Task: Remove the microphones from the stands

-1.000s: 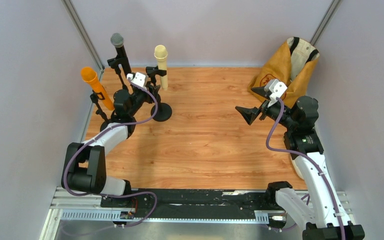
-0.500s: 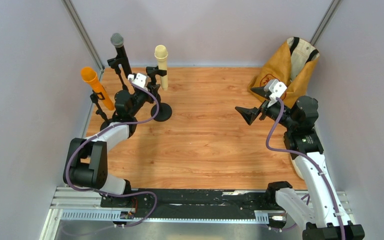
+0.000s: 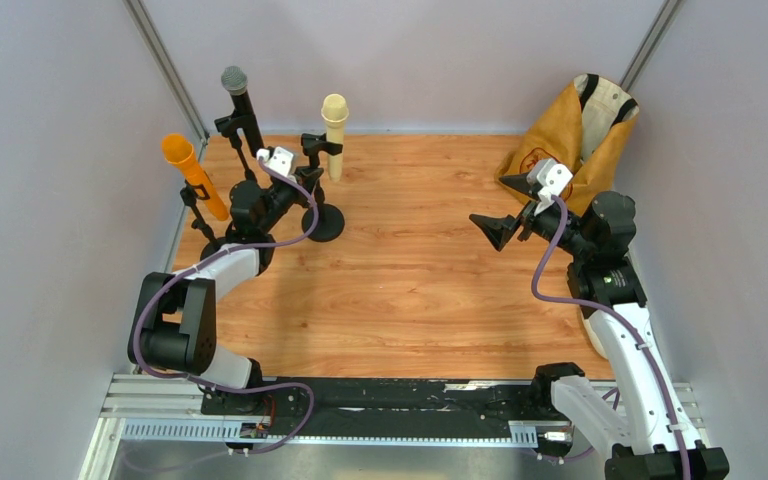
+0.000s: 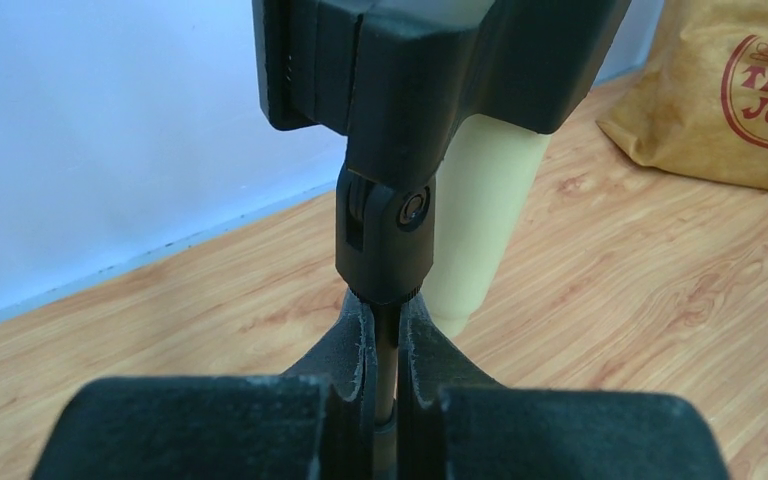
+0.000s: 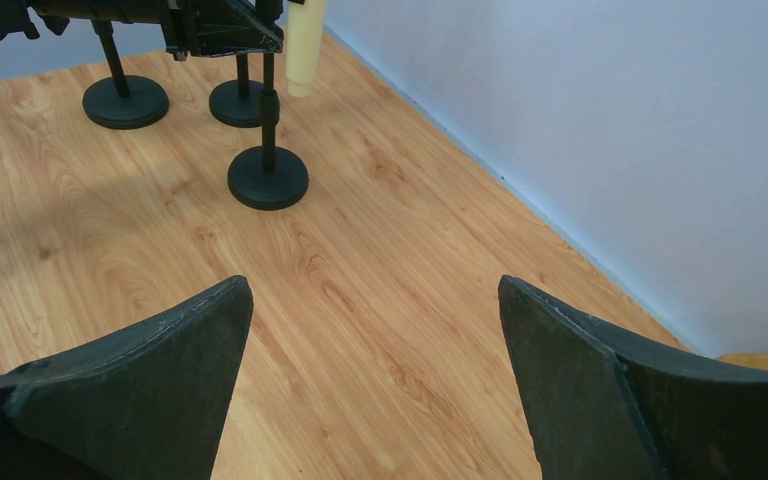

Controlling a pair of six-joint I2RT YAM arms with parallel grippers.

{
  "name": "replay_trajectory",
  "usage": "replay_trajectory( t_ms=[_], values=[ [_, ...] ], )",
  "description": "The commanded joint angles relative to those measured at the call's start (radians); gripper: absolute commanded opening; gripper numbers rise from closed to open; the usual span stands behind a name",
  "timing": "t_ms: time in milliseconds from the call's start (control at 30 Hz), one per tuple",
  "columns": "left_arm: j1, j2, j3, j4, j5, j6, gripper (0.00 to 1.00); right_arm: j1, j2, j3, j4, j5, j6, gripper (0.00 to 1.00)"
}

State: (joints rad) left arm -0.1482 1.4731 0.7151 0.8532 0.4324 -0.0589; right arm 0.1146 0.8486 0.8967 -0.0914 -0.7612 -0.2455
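Note:
The stand in my left gripper will next go back to the open middle of the table, and I will let go of it there, since that spot is to the gripper's right in the top view.
A cream microphone [image 3: 335, 128] sits in the black clip [image 4: 410, 60] of a stand [image 3: 322, 222] at the back left. In the left wrist view the cream body [image 4: 480, 220] hangs just behind the clip. My left gripper [image 3: 303, 190] [image 4: 387, 312] is shut on the stand's thin pole [image 4: 387, 350], right under the clip's swivel joint. My right gripper [image 3: 497, 205] [image 5: 375, 290] hovers open over the right half of the table, with nothing between its fingers. From the right wrist the same stand [image 5: 268, 178] appears far off.
An orange microphone [image 3: 185, 165] and a black one with a grey head [image 3: 237, 95] stand on their own stands near the left wall. A brown paper bag [image 3: 575, 130] leans in the back right corner. The walls close in on both sides.
My left gripper has closed on the stand's pole. The cream microphone and its clip have shifted slightly to the right. The right arm has not moved.

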Motion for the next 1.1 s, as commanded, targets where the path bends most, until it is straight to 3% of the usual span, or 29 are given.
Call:
replay_trajectory(
  t_ms=[0, 333, 633, 900, 1067],
  values=[
    [0.000, -0.012, 0.018, 0.033, 0.040, -0.040, 0.00, 0.003, -0.002, -0.006, 0.038, -0.027, -0.015, 1.00],
    [-0.006, -0.075, 0.018, 0.036, 0.056, -0.197, 0.00, 0.002, -0.005, -0.010, 0.038, -0.036, -0.018, 1.00],
    [-0.073, -0.186, -0.035, 0.029, -0.005, -0.177, 0.00, 0.002, -0.005, -0.017, 0.039, -0.052, -0.028, 1.00],
    [-0.207, -0.283, -0.056, -0.015, -0.076, -0.173, 0.00, -0.003, -0.002, -0.032, 0.038, -0.107, -0.039, 1.00],
    [-0.363, -0.289, -0.034, -0.116, -0.163, -0.133, 0.00, -0.016, 0.000, -0.037, 0.038, -0.117, -0.045, 1.00]
  ],
)
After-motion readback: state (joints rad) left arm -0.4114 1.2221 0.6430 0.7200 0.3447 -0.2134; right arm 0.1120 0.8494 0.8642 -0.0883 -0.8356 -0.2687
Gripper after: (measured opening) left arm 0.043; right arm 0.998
